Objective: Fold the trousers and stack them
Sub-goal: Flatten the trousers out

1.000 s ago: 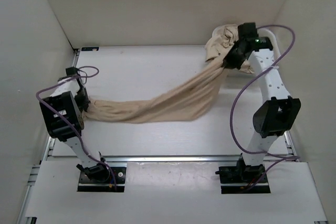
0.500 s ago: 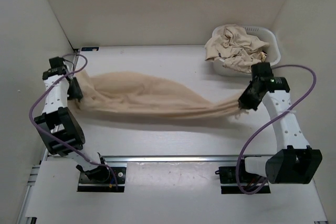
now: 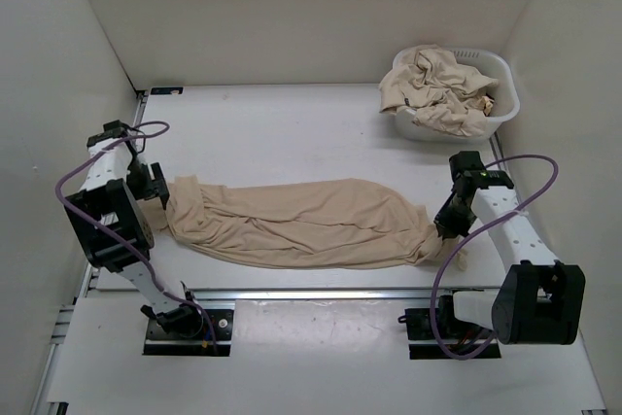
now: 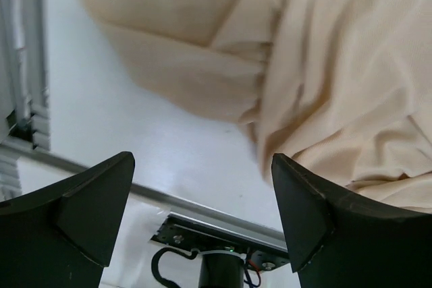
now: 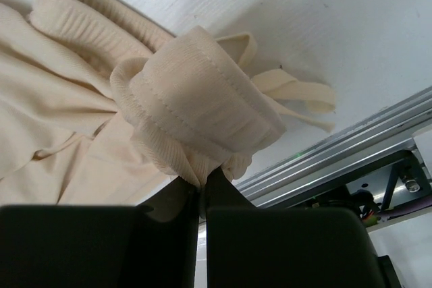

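I already hold the other end of the trousers with my right gripper, so next I need to move my left gripper to the right in the top view and down onto the trousers' crosswise fold (image 3: 189, 195) (image 4: 291, 79).
One pair of beige trousers (image 3: 301, 225) lies stretched left to right across the near half of the table. My left gripper (image 3: 155, 187) hovers at their left end, open; in the left wrist view its wide jaws (image 4: 202, 166) hold nothing and the trousers (image 4: 324, 65) lie just beyond them on the table. My right gripper (image 3: 449, 224) is at the right end, shut on a bunched, ribbed fold of the trousers (image 5: 202, 106), which bulges above the closed fingertips (image 5: 202, 183). A drawstring trails from that end.
A white plastic basket (image 3: 501, 94) stands at the back right with more beige cloth (image 3: 437, 85) heaped in it. A metal rail (image 3: 321, 292) runs along the near edge above both arm bases. White walls close in the table on three sides.
Both arms drew the trousers out of the basket, stretched them across the table and brought them down toward the near edge. The left gripper opened and let go of its end.
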Available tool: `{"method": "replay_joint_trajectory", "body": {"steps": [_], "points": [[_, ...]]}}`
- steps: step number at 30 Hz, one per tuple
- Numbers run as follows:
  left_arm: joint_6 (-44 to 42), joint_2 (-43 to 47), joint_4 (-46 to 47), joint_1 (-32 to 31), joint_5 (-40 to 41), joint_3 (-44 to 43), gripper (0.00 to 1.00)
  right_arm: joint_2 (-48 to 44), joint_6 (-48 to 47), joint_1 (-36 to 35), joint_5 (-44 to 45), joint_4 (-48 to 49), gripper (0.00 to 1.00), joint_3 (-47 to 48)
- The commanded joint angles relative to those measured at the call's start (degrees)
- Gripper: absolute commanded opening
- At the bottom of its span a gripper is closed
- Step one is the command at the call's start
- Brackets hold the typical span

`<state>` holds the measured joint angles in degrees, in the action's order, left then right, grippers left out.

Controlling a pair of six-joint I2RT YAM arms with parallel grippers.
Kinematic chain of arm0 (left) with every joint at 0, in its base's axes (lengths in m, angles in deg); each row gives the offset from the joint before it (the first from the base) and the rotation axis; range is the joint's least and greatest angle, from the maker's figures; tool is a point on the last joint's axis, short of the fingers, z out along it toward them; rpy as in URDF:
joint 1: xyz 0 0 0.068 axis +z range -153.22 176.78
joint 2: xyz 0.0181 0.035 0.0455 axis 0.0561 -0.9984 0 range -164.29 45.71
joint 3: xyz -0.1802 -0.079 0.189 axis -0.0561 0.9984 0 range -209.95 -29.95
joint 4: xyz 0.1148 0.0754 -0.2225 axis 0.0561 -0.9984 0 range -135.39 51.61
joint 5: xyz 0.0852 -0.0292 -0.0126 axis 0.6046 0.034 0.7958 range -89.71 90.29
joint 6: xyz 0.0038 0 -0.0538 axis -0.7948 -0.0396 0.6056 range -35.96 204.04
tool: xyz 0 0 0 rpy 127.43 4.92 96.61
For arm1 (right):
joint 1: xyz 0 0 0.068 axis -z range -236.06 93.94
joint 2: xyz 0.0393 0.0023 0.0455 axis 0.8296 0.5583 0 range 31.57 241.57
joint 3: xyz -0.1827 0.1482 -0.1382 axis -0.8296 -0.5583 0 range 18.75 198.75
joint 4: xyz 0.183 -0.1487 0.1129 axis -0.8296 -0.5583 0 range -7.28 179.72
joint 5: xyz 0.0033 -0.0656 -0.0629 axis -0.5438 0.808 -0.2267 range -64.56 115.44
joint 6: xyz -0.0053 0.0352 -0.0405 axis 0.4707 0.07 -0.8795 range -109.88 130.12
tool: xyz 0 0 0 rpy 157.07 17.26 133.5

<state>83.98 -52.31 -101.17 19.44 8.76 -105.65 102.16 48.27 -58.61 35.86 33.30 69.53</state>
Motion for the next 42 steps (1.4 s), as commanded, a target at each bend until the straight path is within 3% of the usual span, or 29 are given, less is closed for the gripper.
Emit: {"method": "replay_joint_trajectory", "body": {"steps": [1,4,7,9,11,15,19,25,29,32,35,36,42], "points": [[0.1,-2.4,2.5,-3.3,-5.5,-1.9,0.94,-1.5,-1.1,0.6,2.7,1.0,0.0,-1.2],[0.1,-3.0,4.6,-8.9,-11.2,-3.8,0.95,0.0,-1.9,0.6,2.7,1.0,0.0,-1.2],[0.1,-4.5,10.7,-14.9,-10.4,-2.5,0.95,0.5,-1.9,0.6,2.7,1.0,0.0,-1.2],[0.1,-8.0,11.3,-17.9,-7.4,-1.9,0.95,0.5,-1.9,1.1,3.3,1.0,0.0,-1.2],[0.1,-10.7,11.3,-18.4,0.1,-0.7,0.94,0.5,-1.9,1.1,3.3,0.3,0.0,-1.2],[0.1,-12.0,13.5,-17.3,4.9,3.8,0.87,-1.1,-1.9,1.1,3.9,-0.9,0.0,0.0],[0.1,-11.3,14.6,-16.2,6.4,5.3,0.15,-0.5,-2.6,1.1,3.9,0.7,0.0,3.7],[0.1,-10.0,14.6,-11.2,9.5,-8.8,0.14,4.5,-7.4,2.2,2.1,-0.5,0.0,23.5],[0.1,-11.3,7.7,-8.6,9.5,-24.1,0.14,5.3,-9.8,2.8,0.7,-2.5,0.0,34.7],[0.1,-11.8,5.7,-9.2,9.0,-28.2,0.14,4.0,-9.0,2.8,-3.3,-2.5,0.0,33.6],[0.1,-12.4,4.1,-9.8,9.0,-28.9,0.17,1.4,-7.1,2.8,-5.4,-2.5,0.0,27.5],[0.1,-12.9,4.1,-9.8,9.0,-28.9,0.14,0.5,-7.1,2.8,-6.1,-2.5,0.0,24.5],[0.1,-9.3,0.5,-7.8,8.4,-28.4,0.14,-4.5,-7.1,2.8,-1.9,-5.5,0.0,25.1]]}}
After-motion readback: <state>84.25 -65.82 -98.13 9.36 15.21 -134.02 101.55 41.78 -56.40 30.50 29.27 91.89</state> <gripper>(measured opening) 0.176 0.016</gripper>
